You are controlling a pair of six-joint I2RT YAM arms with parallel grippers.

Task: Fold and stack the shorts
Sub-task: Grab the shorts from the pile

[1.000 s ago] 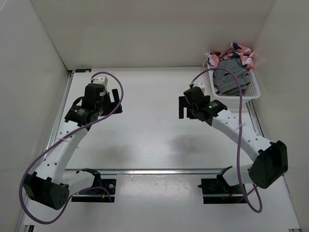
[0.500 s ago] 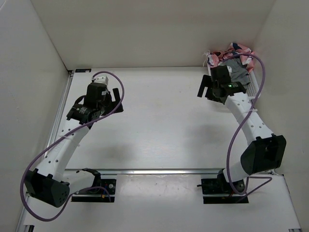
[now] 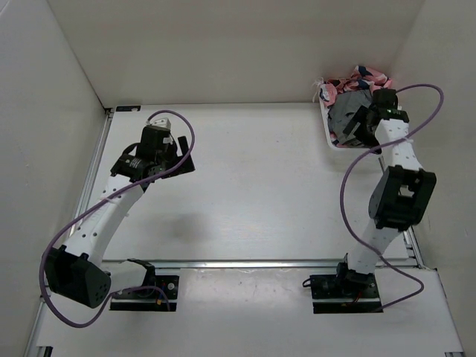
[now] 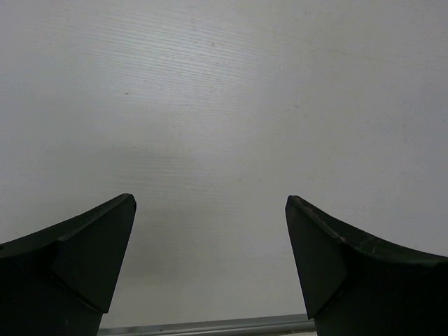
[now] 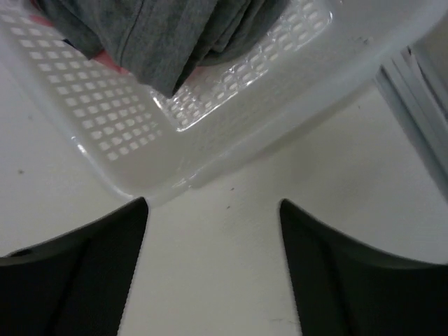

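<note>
The near corner of the grey shorts juts toward my right gripper's open fingers, so the gripper moves outward over the basket's rim and down onto it next.
The grey shorts [image 3: 346, 104] lie bunched in a white basket [image 3: 327, 119] at the back right, and they also show at the top of the right wrist view [image 5: 175, 35]. My right gripper [image 3: 351, 132] is open and empty over the basket's near corner. In the right wrist view its jaws [image 5: 213, 204] stand wide apart just in front of the basket's perforated wall [image 5: 231, 119], clear of the cloth. My left gripper [image 3: 182, 156] is open and empty above the bare table at the left, and in the left wrist view [image 4: 210, 199] only white tabletop lies between its jaws.
A pink patterned cloth [image 3: 358, 78] lies at the back of the basket behind the grey shorts. White walls close the table at the back and on both sides. A metal rail [image 3: 245, 262] runs along the near edge, and another rail [image 5: 413, 105] runs beside the basket.
My right arm has swung from the middle of the table to the basket at the back right. My left gripper has shifted slightly to the right.
</note>
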